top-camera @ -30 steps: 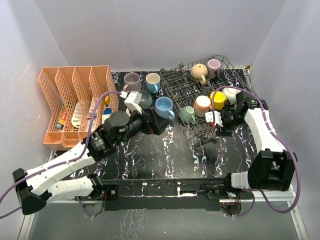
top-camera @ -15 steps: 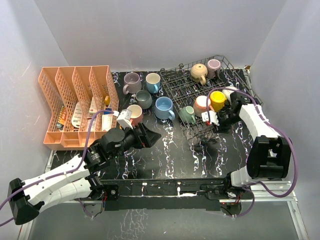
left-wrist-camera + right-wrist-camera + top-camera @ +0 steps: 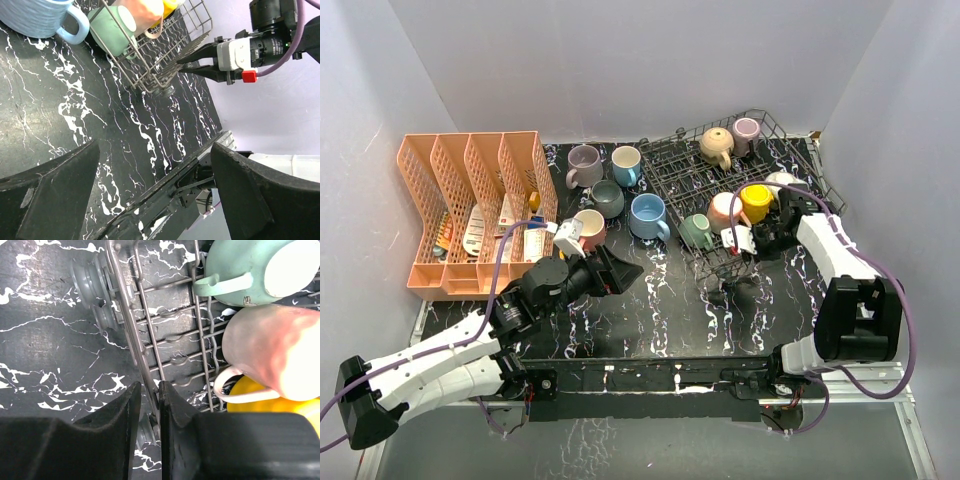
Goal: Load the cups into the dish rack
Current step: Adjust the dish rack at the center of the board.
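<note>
The pink-and-white cup isn't in the rack yet and stands outward of my left gripper, to its left in the top view. I will swing my left gripper outward and down onto the pink-and-white cup's rim (image 3: 602, 222) next.
The dish rack (image 3: 672, 152) stands at the back right with a green cup (image 3: 696, 230), a pink cup (image 3: 725, 210), a yellow cup (image 3: 756, 200) and further cups inside. My right gripper (image 3: 723, 243) sits at the rack's near-left edge, shut on the rim wire (image 3: 125, 325), which runs between its jaws (image 3: 150, 395). On the table left of the rack stand mauve (image 3: 584, 160), grey (image 3: 608, 197) and blue (image 3: 647, 214) cups. My left gripper (image 3: 620, 268) hovers open and empty over the table, beside a pink-and-white cup (image 3: 590, 225).
An orange divided organiser (image 3: 470, 210) with papers stands at the left. In the left wrist view the rack's corner (image 3: 165, 55) and the right gripper (image 3: 182, 65) lie ahead, with the table's near edge below. Walls close in on three sides.
The right gripper's jaws have closed onto the rack's rim wire. The left arm pulled back from the cup cluster toward the near side, uncovering the pink-and-white cup, then held still.
</note>
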`<state>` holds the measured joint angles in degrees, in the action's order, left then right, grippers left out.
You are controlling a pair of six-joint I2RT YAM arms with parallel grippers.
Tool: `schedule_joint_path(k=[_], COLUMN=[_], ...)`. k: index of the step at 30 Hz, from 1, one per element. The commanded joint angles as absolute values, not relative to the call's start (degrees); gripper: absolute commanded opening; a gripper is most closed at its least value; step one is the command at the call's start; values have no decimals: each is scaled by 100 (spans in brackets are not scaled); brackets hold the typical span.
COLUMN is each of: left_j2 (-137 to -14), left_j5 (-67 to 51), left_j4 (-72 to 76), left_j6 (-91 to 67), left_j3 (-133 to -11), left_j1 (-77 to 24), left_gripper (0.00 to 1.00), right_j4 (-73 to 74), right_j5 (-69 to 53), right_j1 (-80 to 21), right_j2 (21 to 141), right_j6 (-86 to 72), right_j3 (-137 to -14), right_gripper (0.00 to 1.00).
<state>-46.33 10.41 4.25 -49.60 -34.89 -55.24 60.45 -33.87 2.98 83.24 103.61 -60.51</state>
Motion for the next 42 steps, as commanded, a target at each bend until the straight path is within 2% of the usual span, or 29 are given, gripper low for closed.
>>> schedule_joint_path(k=[1,10,31,35,40,42], left_j2=[-4502,-4409,-4196,-4201,-4179,-4170], left_j5=[1033,1072,1129,1128,1198,1250], left_j4=[611,551,413,385,303,230], left_j6=[-4940,-4856,-4863,-4815,-4767,-4736], left_j3=[-3395,-3400,-3297,-3322,-3331,-3335], left_j1=[-5511,-5514,-5511,-5512,-5517,-5511], left_gripper=[89,89,89,89,89,89], right_j4=[6595,6794,7172,7218,7422,7406], right_j5=[-3379,-3680,-4050,-4315,-5048,-5394], right_j1=[272,141,-749,-757,-780,-795], right_j2=[7864,7216,6343,6341,6358,6397], right_j6=[10367,10435,9763,9380,9022,8801], right_j3=[-5773,-5364,-4744,-5073,-5619,-5784], right_gripper=[20,10,9,14,32,37])
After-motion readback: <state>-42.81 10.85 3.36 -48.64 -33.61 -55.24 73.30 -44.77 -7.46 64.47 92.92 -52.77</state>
